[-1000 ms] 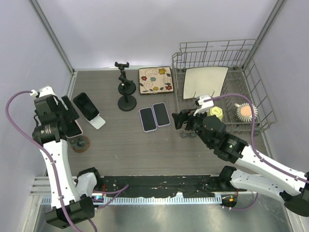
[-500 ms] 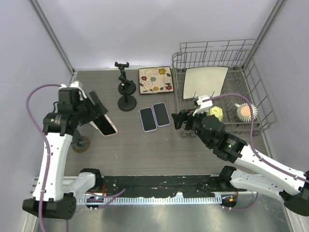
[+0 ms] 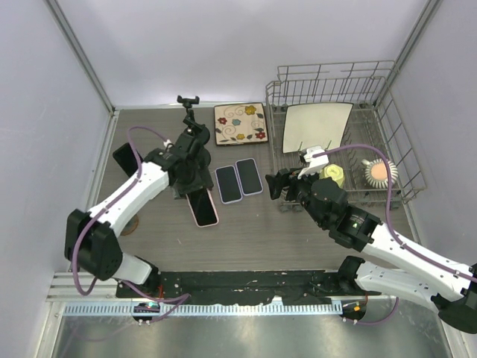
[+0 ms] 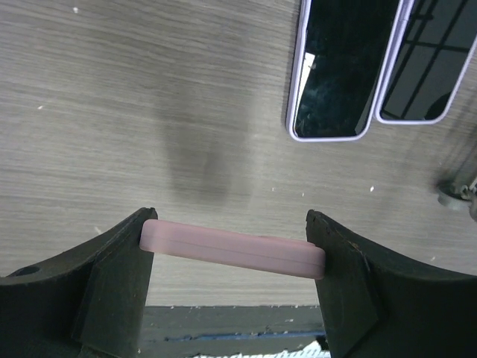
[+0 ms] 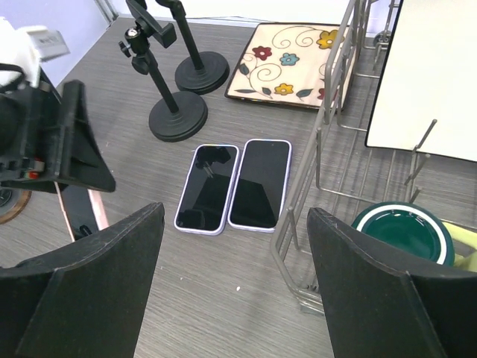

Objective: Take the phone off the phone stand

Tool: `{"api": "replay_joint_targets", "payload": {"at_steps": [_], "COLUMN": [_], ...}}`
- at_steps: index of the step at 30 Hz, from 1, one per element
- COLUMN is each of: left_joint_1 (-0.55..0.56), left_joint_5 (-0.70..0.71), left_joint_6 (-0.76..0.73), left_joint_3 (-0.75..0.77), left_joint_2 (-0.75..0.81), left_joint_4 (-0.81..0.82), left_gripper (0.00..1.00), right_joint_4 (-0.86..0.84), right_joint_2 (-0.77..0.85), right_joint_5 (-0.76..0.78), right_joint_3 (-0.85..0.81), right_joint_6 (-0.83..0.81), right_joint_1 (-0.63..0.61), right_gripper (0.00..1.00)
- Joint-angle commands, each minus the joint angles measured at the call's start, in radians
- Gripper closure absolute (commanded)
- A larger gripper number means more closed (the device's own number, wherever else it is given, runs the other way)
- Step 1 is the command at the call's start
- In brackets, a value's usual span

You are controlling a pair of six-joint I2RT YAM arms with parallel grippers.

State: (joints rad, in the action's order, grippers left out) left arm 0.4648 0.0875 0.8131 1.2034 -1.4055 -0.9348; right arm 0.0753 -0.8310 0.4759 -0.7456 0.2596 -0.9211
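Next, my left gripper goes down toward the lilac phones, tilts the pink phone [image 5: 80, 212] flat and releases it, since the tabletop below beside them is bare.
A phone in a pink case [image 3: 203, 209] hangs in my left gripper [image 3: 191, 191], tilted above the table just left of two lilac phones. In the left wrist view its pink edge [image 4: 232, 248] spans the gap between both fingers, and the gripper [image 4: 232, 240] is shut on it. The right wrist view shows the pink phone [image 5: 80, 212] at the left. A black phone stand [image 3: 125, 156] stands near the left wall with nothing on it. My right gripper [image 3: 274, 183] hovers open beside the rack, with nothing between its fingers [image 5: 235, 246].
Two lilac phones [image 3: 228, 183] [image 3: 248, 176] lie flat side by side. Two black clamp stands [image 5: 177, 113] [image 5: 201, 71] rise at the back, next to a floral tile [image 3: 240, 123]. A wire dish rack [image 3: 335, 73] fills the right. A stand with a round brown base stands at the left.
My left arm swung from the left wall to the table's middle, carrying the pink phone. The right arm stayed still.
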Motion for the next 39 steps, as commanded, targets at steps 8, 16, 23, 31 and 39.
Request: {"api": "replay_joint_targets", "payload": {"at_steps": [8, 16, 23, 31, 39], "left_joint_1": [0.02, 0.02, 0.02, 0.02, 0.02], "left_joint_5": [0.146, 0.237, 0.282, 0.307, 0.294], "left_joint_6": [0.038, -0.003, 0.0, 0.009, 0.023], "left_joint_3": [-0.002, 0.028, 0.012, 0.015, 0.013], "left_joint_2": [-0.187, -0.334, -0.375, -0.423, -0.399], "left_joint_4": [0.235, 0.303, 0.376, 0.424, 0.422], "left_gripper": [0.71, 0.6, 0.45, 0.33, 0.08], "right_joint_4": [-0.052, -0.057, -0.058, -0.058, -0.055], "right_joint_2": [0.03, 0.024, 0.01, 0.003, 0.007], "right_joint_5": [0.063, 0.073, 0.083, 0.076, 0.072], "right_joint_3": [-0.001, -0.003, -0.008, -0.008, -0.008], "right_joint_6": [-0.046, -0.065, -0.079, -0.08, -0.079], "right_joint_1": [-0.004, -0.004, -0.004, -0.004, -0.002], "right_gripper": [0.17, 0.17, 0.17, 0.18, 0.17]}}
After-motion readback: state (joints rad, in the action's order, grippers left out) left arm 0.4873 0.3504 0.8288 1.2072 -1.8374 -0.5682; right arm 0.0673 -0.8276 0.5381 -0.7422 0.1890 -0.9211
